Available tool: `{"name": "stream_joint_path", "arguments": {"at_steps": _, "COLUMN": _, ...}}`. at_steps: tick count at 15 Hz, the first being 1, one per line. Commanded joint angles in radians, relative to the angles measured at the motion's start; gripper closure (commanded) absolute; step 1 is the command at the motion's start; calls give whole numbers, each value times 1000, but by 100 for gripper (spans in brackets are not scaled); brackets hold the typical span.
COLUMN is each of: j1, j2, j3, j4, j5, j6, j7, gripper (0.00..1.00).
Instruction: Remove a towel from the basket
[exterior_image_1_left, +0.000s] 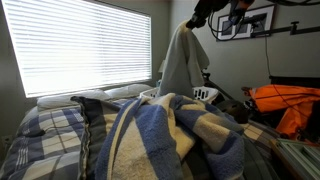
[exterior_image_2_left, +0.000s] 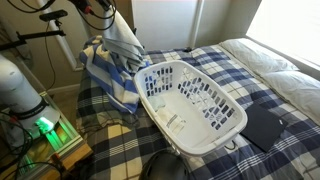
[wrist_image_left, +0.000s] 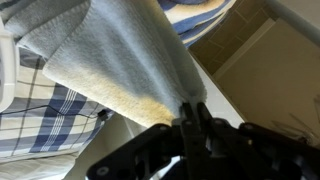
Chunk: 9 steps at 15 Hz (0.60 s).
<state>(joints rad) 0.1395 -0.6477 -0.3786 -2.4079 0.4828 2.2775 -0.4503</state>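
Note:
My gripper, still high, moves farther over the heaped striped cloth next and releases the towel's top edge, as the towel already hangs clear of the basket (exterior_image_1_left: 203, 94).
My gripper (wrist_image_left: 190, 112) is shut on the top edge of the towel (wrist_image_left: 130, 50), a plain grey-beige fluffy cloth. In both exterior views the towel (exterior_image_1_left: 183, 60) (exterior_image_2_left: 122, 35) hangs straight down from the gripper (exterior_image_1_left: 192, 20) (exterior_image_2_left: 110, 12), held high. The white slotted basket (exterior_image_2_left: 215, 110) lies on the bed and looks nearly empty inside. In an exterior view the basket (exterior_image_1_left: 203, 94) shows just behind the towel's lower end. The towel hangs beside the basket's far rim, above a striped cloth.
A blue-and-cream striped cloth (exterior_image_1_left: 160, 140) (exterior_image_2_left: 108, 75) is heaped on the blue plaid bedding (exterior_image_2_left: 260, 70) next to the basket. An orange item (exterior_image_1_left: 285, 100) lies at the bed's side. A window with blinds (exterior_image_1_left: 85, 45) is behind. A dark flat pad (exterior_image_2_left: 262, 125) lies by the basket.

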Motion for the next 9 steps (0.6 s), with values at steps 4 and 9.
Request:
{"name": "stream_joint_path", "arguments": {"at_steps": 4, "j1": 160, "j2": 212, "j3": -9, "j4": 162, "j5": 160, "j6": 98, "j7": -216, "gripper": 98}}
{"name": "stream_joint_path", "arguments": {"at_steps": 9, "j1": 194, "j2": 370, "j3": 47, "j4": 265, "j5": 417, "j6": 89, "j7": -414, "gripper": 98}}
